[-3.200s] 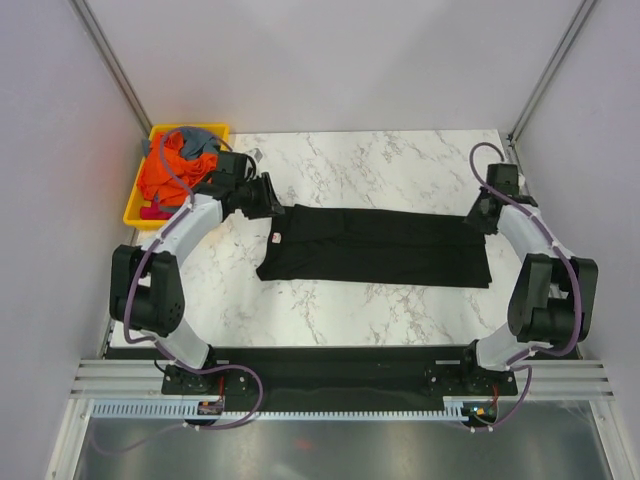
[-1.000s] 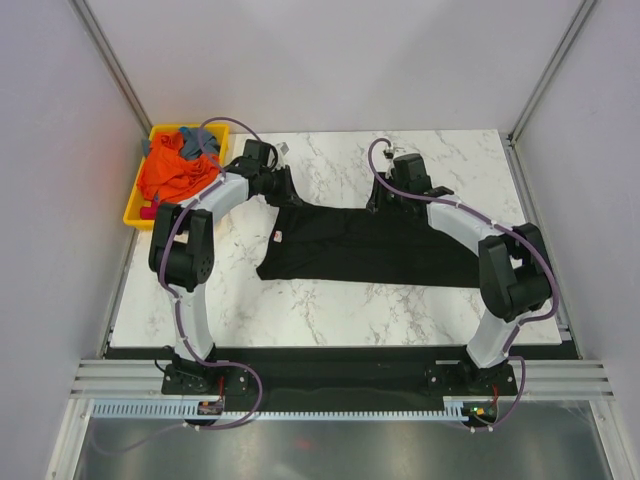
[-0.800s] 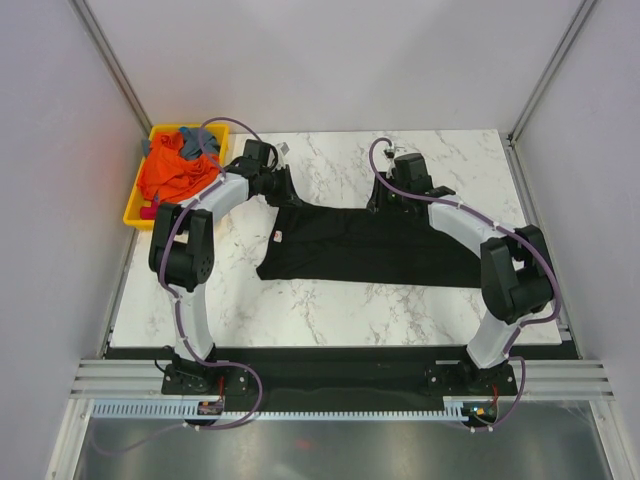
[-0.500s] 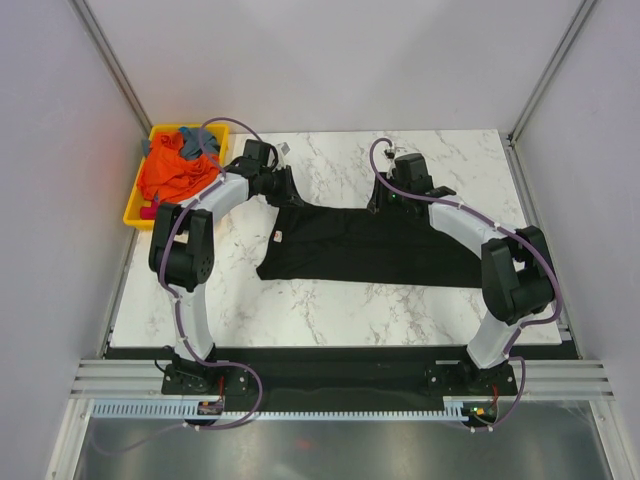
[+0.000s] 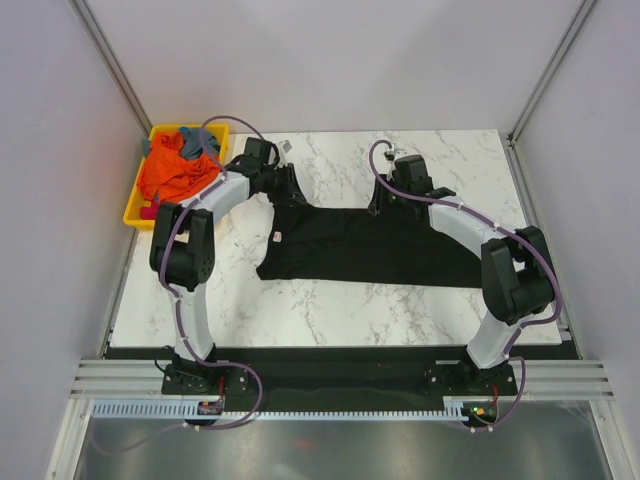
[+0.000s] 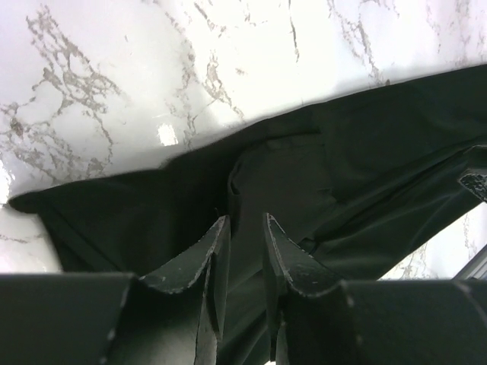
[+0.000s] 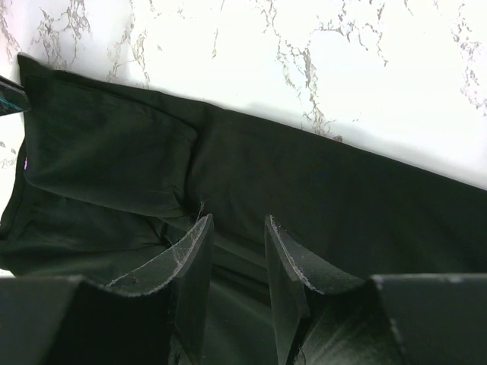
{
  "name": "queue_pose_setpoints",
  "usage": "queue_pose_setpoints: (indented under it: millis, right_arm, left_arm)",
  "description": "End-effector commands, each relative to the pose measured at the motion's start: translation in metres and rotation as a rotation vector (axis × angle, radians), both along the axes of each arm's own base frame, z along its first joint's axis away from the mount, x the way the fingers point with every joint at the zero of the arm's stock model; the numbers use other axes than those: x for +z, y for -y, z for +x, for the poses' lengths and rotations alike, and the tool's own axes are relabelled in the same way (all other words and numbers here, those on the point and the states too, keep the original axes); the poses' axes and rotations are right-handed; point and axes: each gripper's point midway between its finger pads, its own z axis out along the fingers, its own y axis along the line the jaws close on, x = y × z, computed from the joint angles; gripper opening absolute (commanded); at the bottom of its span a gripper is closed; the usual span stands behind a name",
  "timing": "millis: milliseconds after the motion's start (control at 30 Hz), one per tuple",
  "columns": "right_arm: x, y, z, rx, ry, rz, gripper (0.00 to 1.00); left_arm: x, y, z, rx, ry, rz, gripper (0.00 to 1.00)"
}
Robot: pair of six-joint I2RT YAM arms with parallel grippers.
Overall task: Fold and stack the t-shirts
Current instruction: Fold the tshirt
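Note:
To grab the loose edge of the black t-shirt's folded-over sleeve, my left gripper will lower onto it first, then close its narrowly parted fingers.
The black t-shirt lies in a long folded band across the marble table, its small neck label at the left end. My left gripper sits low over the shirt's far left corner. In the left wrist view it has its fingers a narrow gap apart over black cloth. My right gripper is at the middle of the far edge. In the right wrist view it is open just above the cloth. An orange t-shirt and a grey-blue one lie crumpled in the tray.
The yellow plastic tray stands at the table's far left corner, close behind my left arm. Bare marble shows in front of the shirt and marble behind it. Grey walls close in the left, right and back.
Since 3.2 s ago my right arm swung from the shirt's right end to the middle of its far edge; my left gripper, already at the far left corner, moved slightly right. Over the last second, almost no movement.

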Motion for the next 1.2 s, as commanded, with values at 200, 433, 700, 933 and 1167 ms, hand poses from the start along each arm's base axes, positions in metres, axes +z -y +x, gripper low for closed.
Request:
queue_pose_setpoints:
  millis: [200, 433, 700, 933, 1167]
  right_arm:
    - [0.011, 0.000, 0.002, 0.007, 0.038, -0.003, 0.41]
    - [0.010, 0.001, 0.001, 0.009, 0.037, -0.010, 0.41]
    - [0.014, 0.002, 0.004, 0.008, 0.047, -0.017, 0.41]
    - [0.018, 0.003, 0.005, 0.008, 0.059, -0.026, 0.41]
    - [0.018, 0.003, 0.007, 0.008, 0.059, -0.025, 0.41]
  left_arm:
    - [0.009, 0.012, 0.014, -0.042, 0.057, -0.012, 0.27]
    - [-0.004, -0.001, 0.018, 0.009, 0.056, 0.062, 0.29]
    - [-0.009, -0.019, 0.030, 0.109, 0.060, 0.155, 0.30]
    - [-0.029, -0.018, 0.027, 0.096, 0.018, 0.159, 0.30]
    - [-0.040, -0.018, 0.025, 0.087, 0.000, 0.165, 0.27]
